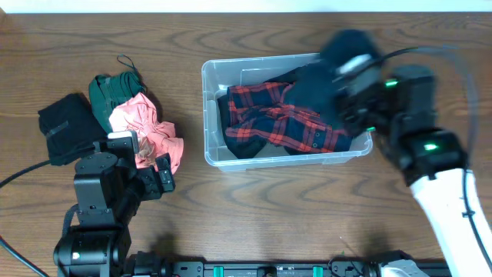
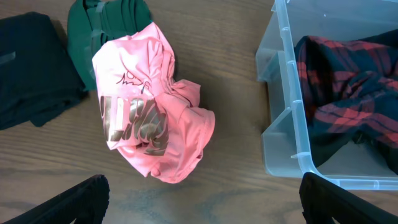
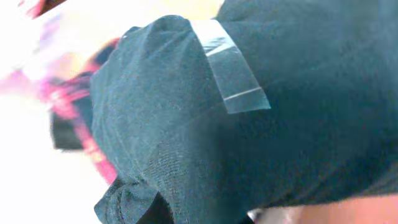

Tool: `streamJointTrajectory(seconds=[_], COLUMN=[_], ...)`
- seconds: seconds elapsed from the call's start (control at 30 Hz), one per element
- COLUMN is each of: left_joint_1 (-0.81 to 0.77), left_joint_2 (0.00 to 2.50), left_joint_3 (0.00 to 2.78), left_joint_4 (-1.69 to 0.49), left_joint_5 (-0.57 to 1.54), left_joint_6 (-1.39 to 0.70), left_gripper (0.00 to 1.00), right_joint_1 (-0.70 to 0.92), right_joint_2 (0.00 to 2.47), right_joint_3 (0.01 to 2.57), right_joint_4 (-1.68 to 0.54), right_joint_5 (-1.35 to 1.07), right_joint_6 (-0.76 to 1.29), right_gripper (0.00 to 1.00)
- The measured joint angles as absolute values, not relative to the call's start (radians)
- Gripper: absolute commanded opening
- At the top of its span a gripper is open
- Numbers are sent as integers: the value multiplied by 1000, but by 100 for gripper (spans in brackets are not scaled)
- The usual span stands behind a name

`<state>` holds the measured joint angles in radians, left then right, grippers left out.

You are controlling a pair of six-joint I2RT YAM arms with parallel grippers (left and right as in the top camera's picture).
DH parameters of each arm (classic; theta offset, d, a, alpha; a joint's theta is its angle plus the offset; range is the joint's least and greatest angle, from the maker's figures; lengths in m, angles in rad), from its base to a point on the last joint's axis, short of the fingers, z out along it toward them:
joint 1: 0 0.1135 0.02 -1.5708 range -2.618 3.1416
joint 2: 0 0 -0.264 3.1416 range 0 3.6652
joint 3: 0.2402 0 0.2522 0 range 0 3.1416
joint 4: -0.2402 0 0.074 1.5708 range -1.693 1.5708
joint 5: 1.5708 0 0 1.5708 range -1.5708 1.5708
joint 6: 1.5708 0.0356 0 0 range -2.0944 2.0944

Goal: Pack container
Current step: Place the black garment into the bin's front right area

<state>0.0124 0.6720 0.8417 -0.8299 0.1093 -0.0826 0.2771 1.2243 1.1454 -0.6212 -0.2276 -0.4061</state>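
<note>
The dark navy garment goes left in the overhead view next, down to the plaid shirt's end toward the pink shirt, where my right gripper releases it, as that end lies uncovered.
The container (image 1: 206, 115), a clear plastic bin, stands at the table's centre and holds a red and navy plaid shirt (image 1: 277, 119). My right gripper (image 1: 360, 86) hangs over the bin's right end, shut on a dark navy garment (image 1: 327, 77). That garment, with a strip of clear tape on it, fills the right wrist view (image 3: 249, 124) and hides the fingers. My left gripper (image 2: 202, 208) is open and empty above a crumpled pink shirt (image 2: 149, 106). The bin's left wall (image 2: 286, 93) and the plaid shirt (image 2: 348, 81) show at the right of the left wrist view.
Left of the bin lie the pink shirt (image 1: 146, 127), a folded green garment (image 1: 108, 91) and a folded black garment (image 1: 68, 127). The green garment (image 2: 106, 18) and the black one (image 2: 31, 68) also show in the left wrist view. Bare wood lies in front of the bin.
</note>
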Motion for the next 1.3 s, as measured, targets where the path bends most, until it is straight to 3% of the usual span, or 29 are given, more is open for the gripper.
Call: streamJointTrajectory(seconds=[0.27, 0.73, 0.77, 0.8, 0.83, 1.13, 1.23, 1.27, 1.3], left_joint_1=[12, 12, 12, 12, 12, 12, 12, 12, 12], left_joint_2=[672, 672, 672, 672, 672, 672, 672, 672, 672], left_joint_3=[842, 842, 842, 842, 842, 842, 842, 842, 842], left_joint_4=[-830, -831, -831, -831, -831, -832, -832, -832, -832], left_joint_5=[109, 109, 109, 109, 109, 109, 109, 109, 109], left_joint_6=[-83, -83, -83, -83, -83, -83, -83, -83, -83], left_gripper=[98, 98, 98, 98, 98, 98, 98, 98, 98], right_joint_1=[537, 642, 642, 643, 644, 648, 647, 646, 645], right_joint_2=[1353, 1529, 1532, 1534, 1536, 1523, 1480, 1464, 1451], right_joint_3=[1147, 1151, 1151, 1151, 1151, 1167, 1174, 1180, 1188], right_joint_4=[-651, -688, -691, -696, -696, -526, -443, -419, -398], right_joint_5=[-207, -190, -189, -188, -186, -49, -6, 2, 8], right_joint_6=[-721, -942, -950, -957, -962, -819, -754, -727, -708], right_gripper=[1, 1, 14, 74, 99, 98, 72, 60, 41])
